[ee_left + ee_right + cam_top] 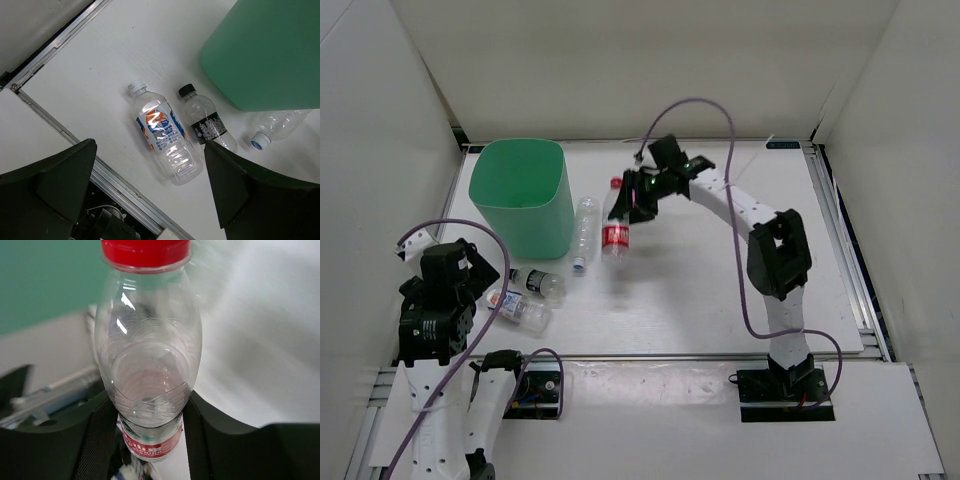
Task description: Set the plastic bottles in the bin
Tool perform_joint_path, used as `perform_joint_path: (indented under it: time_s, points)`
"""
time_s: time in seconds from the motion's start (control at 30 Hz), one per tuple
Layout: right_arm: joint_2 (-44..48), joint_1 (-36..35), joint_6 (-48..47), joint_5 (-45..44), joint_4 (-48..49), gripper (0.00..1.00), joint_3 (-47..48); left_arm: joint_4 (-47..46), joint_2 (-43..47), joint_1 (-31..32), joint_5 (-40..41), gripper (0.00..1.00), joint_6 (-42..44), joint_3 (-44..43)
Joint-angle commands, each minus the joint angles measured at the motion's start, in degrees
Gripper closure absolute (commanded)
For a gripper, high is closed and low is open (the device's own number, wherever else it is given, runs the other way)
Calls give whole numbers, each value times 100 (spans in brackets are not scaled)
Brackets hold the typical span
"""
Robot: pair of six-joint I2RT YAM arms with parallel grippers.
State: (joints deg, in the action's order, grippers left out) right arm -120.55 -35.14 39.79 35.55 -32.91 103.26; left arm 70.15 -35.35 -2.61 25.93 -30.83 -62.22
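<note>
The bin's opening (520,172) is to the left of my right gripper in the top view. I should next raise that gripper over the rim of the bin and let go of the red-capped bottle (616,228).
My right gripper (642,197) is shut on the red-capped bottle (616,228), just right of the mint-green bin (523,195). In the right wrist view the bottle (147,355) stands between my fingers (100,440), cap toward the camera, with the bin (45,280) behind it. The unlabelled bottle (583,232) lies against the bin's right side. The dark-capped bottle (535,282) and the blue-white label bottle (520,308) lie side by side in front of the bin. My left gripper (485,275) hangs open and empty over them (150,200); its view shows the blue-white bottle (165,142), the dark-capped bottle (207,125), the unlabelled bottle (275,127) and the bin (265,50).
White walls close in the table on three sides. A metal rail (700,355) runs along the table's near edge, and another (840,240) along the right side. A purple cable (695,105) loops above the right arm.
</note>
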Motion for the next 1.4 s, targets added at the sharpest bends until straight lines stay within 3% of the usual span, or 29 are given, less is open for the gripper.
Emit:
perform_joint_path:
  time_s: [0.0, 0.07, 0.1, 0.17, 0.2, 0.27, 0.37, 0.67, 1.07, 1.3, 1.37]
  points:
    - [481, 165, 451, -83, 214, 74, 1552, -168, 134, 24, 79, 0, -11, 16]
    - [44, 165, 686, -83, 214, 74, 2545, -168, 187, 24, 26, 0, 50, 69]
    - [-125, 165, 775, -153, 345, 72, 3481, -229, 187, 24, -35, 0, 51, 69]
    - [-442, 165, 1177, -154, 835, 70, 3902, -230, 108, 102, -36, 0, 51, 0]
    - [-443, 165, 1319, -154, 1543, 70, 3903, -230, 47, 155, -36, 0, 51, -1]
    - [-556, 113, 1487, -337, 2006, 70, 3780, -99, -190, 244, -36, 0, -2, -132]
    - [-777, 43, 1251, -715, 2244, 68, 4253, -36, -445, 296, -246, 0, -54, -133]
    - [-759, -713, -14, -2060, 2982, 62, 4220, 192, -621, 1051, -352, 0, -55, -186]
    - [-988, -1197, -621, -2333, 2860, 57, 4220, 298, -622, 1676, -273, 0, 138, -317]
    - [-936, -1250, -1095, -2333, 2027, 1, 4159, 183, -622, 1676, -326, 0, -10, -441]
    - [-699, -1250, -1332, -2333, 1850, 0, 4158, 44, -570, 1676, -326, 0, -133, -370]
